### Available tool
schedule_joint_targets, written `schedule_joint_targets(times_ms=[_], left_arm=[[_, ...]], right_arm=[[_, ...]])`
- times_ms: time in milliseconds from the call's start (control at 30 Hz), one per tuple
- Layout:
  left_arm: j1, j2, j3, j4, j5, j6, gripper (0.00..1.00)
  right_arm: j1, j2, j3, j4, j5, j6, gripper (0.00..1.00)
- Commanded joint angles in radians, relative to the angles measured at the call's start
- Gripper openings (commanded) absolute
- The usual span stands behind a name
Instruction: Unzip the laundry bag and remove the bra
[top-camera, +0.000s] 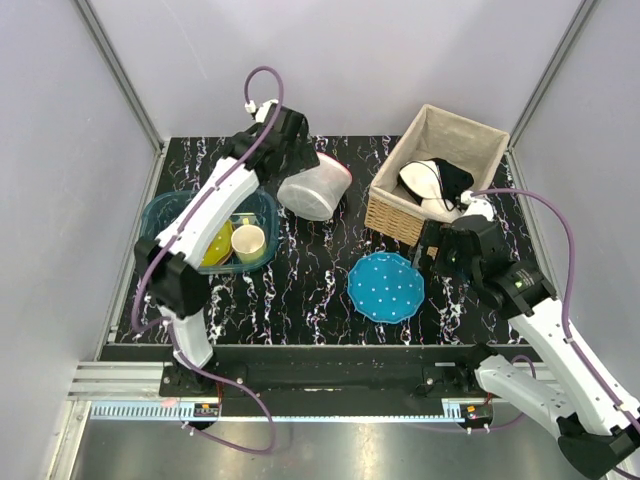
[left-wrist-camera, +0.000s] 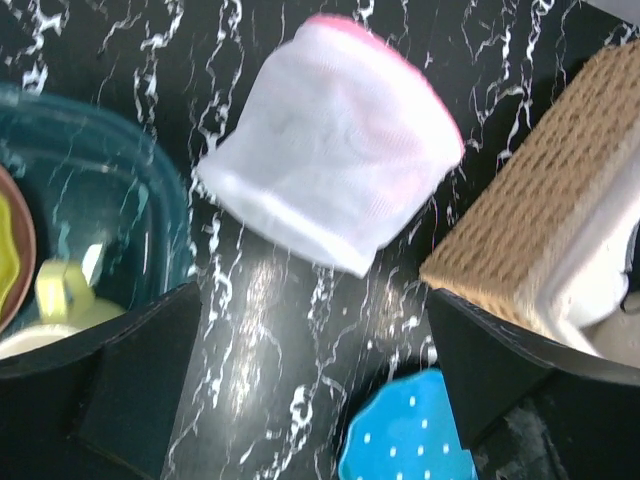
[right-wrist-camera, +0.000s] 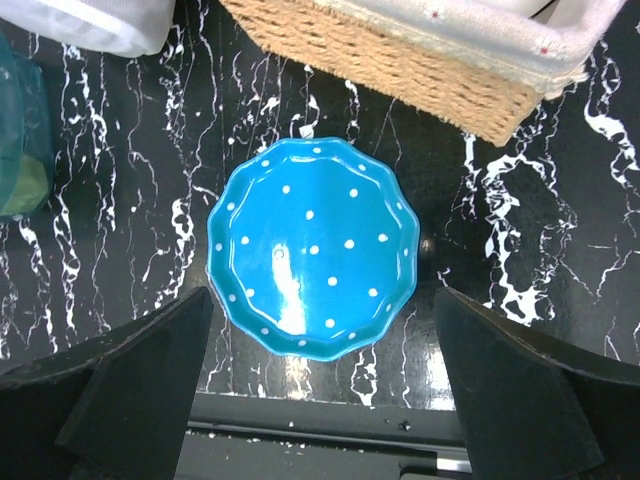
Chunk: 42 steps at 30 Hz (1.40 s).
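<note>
The laundry bag's pink zipper rim is below my left gripper and to its right in the top view, so I will move that way and go down onto it.
The laundry bag (top-camera: 313, 187) is a white mesh drum with a pink rim, lying on its side on the black marbled table at the back middle. It fills the upper middle of the left wrist view (left-wrist-camera: 335, 150), blurred and still closed as far as I can see. The red bra is hidden; only a faint pink shade shows through the mesh. My left gripper (top-camera: 303, 158) hovers in front of the bag, open and empty (left-wrist-camera: 315, 385). My right gripper (top-camera: 440, 257) is open and empty (right-wrist-camera: 320, 390) above the table's front right.
A wicker basket (top-camera: 393, 214) at the back right holds a white-and-black bra (top-camera: 436, 181); it also shows in both wrist views (left-wrist-camera: 540, 230) (right-wrist-camera: 400, 50). A blue dotted plate (top-camera: 386, 286) (right-wrist-camera: 312, 262) lies front middle. A teal tub (top-camera: 160, 215) with a yellow bowl and cup (top-camera: 248, 242) stands left.
</note>
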<state>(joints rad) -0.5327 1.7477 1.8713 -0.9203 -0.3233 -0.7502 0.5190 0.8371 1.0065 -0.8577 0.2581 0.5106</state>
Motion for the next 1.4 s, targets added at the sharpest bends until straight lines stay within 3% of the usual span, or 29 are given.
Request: schedule_joint_targets(times_ms=[0,200,333,767,1100,1267,1367], left_arm=[[0.016,0.177,0.266,-0.123,0.013,0.078,0.99],[0.025,0.335,0.391,-0.109,-0.042,0.121,0.99],[0.051,0.456,0.529,-0.152,0.012,0.107,0.99],[0.048,0.503,0.466,0.067,0.162,0.032,0.97],[0.050,0.614,0.591,0.169,0.001,0.087,0.95],[0.040,0.697,0.583,0.091,-0.039,0.078,0.91],[0.039,0.691,0.552,0.092,-0.017,0.078,0.72]], right_arm=[[0.004,-0.016,-0.008,0.022,-0.057,0.017,1.00],[0.004,-0.003,0.001,0.019,-0.086,0.014,1.00],[0.004,0.022,0.021,0.029,-0.086,0.037,1.00],[0.006,0.151,0.046,0.040,-0.181,0.081,1.00],[0.004,0.171,-0.012,0.036,-0.187,0.091,1.00],[0.004,0.171,-0.031,0.036,-0.177,0.115,0.99],[0.004,0.177,-0.037,0.055,-0.200,0.115,1.00]])
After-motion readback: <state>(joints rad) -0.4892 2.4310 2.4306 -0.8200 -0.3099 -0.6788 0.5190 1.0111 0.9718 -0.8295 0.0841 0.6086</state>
